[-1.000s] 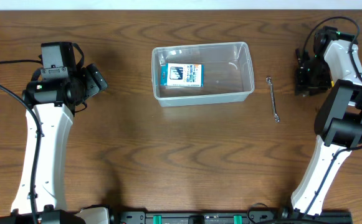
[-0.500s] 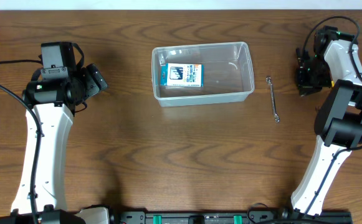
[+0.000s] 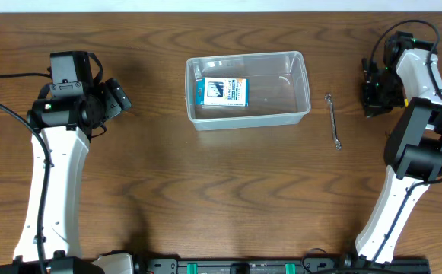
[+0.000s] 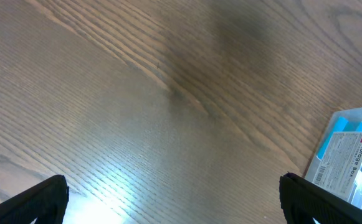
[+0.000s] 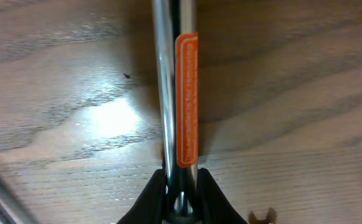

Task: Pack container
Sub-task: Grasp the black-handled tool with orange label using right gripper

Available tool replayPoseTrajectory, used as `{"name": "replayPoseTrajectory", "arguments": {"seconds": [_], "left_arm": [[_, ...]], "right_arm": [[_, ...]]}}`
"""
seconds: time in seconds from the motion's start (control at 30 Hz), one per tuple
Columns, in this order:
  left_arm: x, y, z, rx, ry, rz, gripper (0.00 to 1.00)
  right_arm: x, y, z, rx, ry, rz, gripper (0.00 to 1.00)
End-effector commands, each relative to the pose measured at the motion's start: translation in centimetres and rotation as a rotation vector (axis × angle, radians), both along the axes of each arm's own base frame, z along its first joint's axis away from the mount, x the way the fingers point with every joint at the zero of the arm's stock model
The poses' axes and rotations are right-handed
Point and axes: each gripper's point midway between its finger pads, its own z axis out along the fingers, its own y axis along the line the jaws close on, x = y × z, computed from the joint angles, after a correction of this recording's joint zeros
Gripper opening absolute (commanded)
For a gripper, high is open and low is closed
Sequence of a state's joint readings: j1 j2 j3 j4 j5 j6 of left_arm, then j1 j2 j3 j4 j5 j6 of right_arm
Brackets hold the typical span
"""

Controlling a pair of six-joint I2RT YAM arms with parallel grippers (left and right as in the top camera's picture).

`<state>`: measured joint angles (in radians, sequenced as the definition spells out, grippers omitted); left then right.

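Observation:
I need to raise my right gripper, carry it over the container's empty end and lower the tool to release, since that lies to its left in the overhead view.
The clear plastic container stands at the back middle of the table with a small blue-and-white box inside at its left end. Its corner and the box show at the right edge of the left wrist view. My right gripper is at the far right, shut on a chrome bar-shaped tool with an orange label; its jaws pinch the bar's end just above the wood. My left gripper is open and empty over bare table, left of the container, with its fingertips wide apart.
A slim metal wrench lies on the table between the container and my right gripper. One end of a small wrench shows at the bottom of the right wrist view. A black cable runs along the far left.
My right gripper has stayed in place. The left arm, the container and the wrench have not moved.

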<state>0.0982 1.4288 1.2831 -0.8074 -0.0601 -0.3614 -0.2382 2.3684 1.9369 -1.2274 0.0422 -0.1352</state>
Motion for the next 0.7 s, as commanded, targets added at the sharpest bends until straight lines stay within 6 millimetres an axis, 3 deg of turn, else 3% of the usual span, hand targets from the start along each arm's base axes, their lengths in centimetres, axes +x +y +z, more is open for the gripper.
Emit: {"name": "replayPoseTrajectory", "arguments": {"seconds": [0.0,0.2,0.43,0.67], "left_arm": [[-0.2,0.4,-0.1,0.021,0.01,-0.002,0.98],[-0.2,0.4,-0.1,0.021,0.01,-0.002,0.98],[-0.2,0.4,-0.1,0.021,0.01,-0.002,0.98],[-0.2,0.4,-0.1,0.021,0.009,-0.002,0.98]], "right_arm": [[1.3,1.3,0.9,0.077,-0.053,-0.009,0.01],[3.6,1.4,4.3,0.074,-0.133,0.004,0.01],[6.5,2.2,10.1,0.052,-0.262,0.04,0.01],[8.2,7.5,16.3,0.144,-0.401,0.265,0.01]]}}
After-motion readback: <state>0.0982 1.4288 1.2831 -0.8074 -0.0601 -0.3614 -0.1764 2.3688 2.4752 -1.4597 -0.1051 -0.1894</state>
